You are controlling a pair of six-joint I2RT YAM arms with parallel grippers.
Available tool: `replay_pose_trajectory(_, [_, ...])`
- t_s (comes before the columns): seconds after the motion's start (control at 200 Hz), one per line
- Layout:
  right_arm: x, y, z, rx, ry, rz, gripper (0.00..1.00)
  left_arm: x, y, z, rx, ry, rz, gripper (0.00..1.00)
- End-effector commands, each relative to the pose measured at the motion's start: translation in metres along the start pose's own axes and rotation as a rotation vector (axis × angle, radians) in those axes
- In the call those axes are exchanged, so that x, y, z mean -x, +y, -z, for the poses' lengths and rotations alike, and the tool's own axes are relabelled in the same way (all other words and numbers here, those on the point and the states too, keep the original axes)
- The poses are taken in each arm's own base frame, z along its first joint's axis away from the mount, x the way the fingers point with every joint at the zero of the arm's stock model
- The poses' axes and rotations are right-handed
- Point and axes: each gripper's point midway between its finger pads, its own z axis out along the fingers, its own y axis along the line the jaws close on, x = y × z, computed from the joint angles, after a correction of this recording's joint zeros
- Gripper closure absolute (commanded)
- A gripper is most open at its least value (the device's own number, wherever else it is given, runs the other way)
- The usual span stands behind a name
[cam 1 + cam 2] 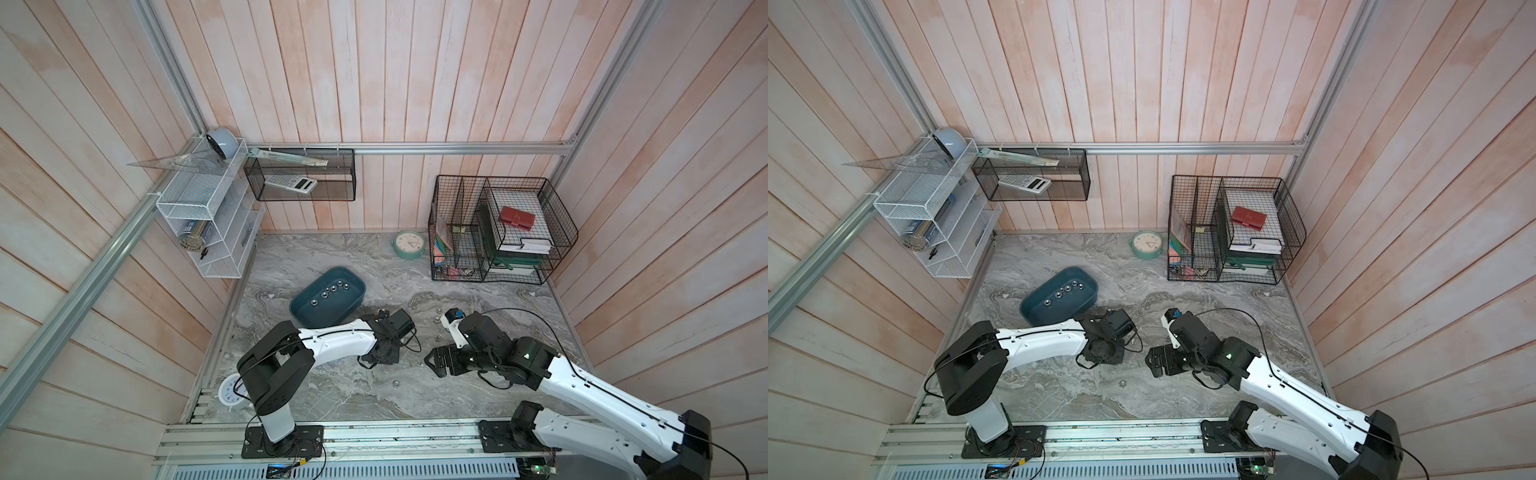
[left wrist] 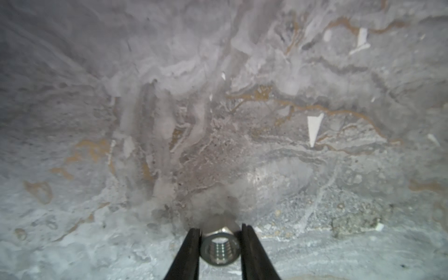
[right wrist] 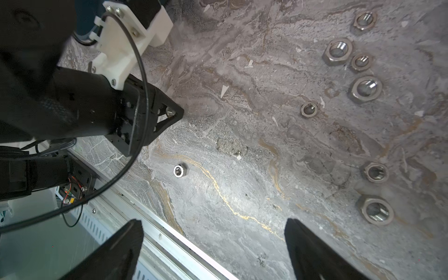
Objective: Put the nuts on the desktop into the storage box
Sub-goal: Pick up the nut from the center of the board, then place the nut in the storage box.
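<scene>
I will next lift my left gripper outward over the storage box's rim and lower it into the storage box's far end (image 1: 343, 293) to let go. Several nuts are already in the storage box.
In the left wrist view my left gripper (image 2: 220, 232) is shut on a silver nut (image 2: 219, 249), held upright just above the desktop (image 2: 218, 121). The right wrist view shows the same nut (image 3: 170, 112) at that gripper's tip. The storage box (image 1: 305, 318) (image 1: 1038, 316) lies just behind the left arm with several nuts (image 1: 332, 289) in it. My right gripper (image 1: 432, 361) (image 3: 213, 232) hangs open and empty over the desktop. A lone nut (image 1: 396, 382) (image 3: 180, 169) lies toward the front. Several more nuts (image 3: 337, 52) are spread beside the right arm.
A mint-green clock (image 1: 408, 245) and black wire baskets (image 1: 498, 232) stand at the back right. A white wire rack (image 1: 208, 216) hangs on the left wall. A white clock face (image 1: 230, 390) lies at the front left. An aluminium rail (image 1: 374, 432) borders the front edge.
</scene>
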Motion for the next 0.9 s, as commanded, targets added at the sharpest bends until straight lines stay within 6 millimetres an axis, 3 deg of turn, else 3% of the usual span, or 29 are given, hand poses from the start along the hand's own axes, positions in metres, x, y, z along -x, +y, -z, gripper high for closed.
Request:
replay_pose_trajectory(0.0, [0.014,0.006,0.005,-0.012,-0.035,0.032,0.02,0.028,0.012,0.03,0.004,-0.075,0.021,0.79])
replay_pose_trajectory(0.2, [0.034,0.012,0.0,-0.045,-0.043,0.081,0.02,0.069,0.046,0.063,0.029,-0.14,0.067,0.79])
replay_pose_trajectory(0.39, [0.055,0.019,-0.006,-0.068,-0.053,0.132,0.02,0.103,0.091,0.075,0.055,-0.179,0.151,0.78])
replay_pose_trajectory(0.635, [0.084,0.022,-0.014,-0.063,-0.055,0.147,0.02,0.144,0.137,0.063,0.08,-0.193,0.256,0.77])
replay_pose_trajectory(0.895, [0.111,0.016,-0.022,-0.05,-0.056,0.127,0.02,0.176,0.16,0.033,0.079,-0.159,0.299,0.77])
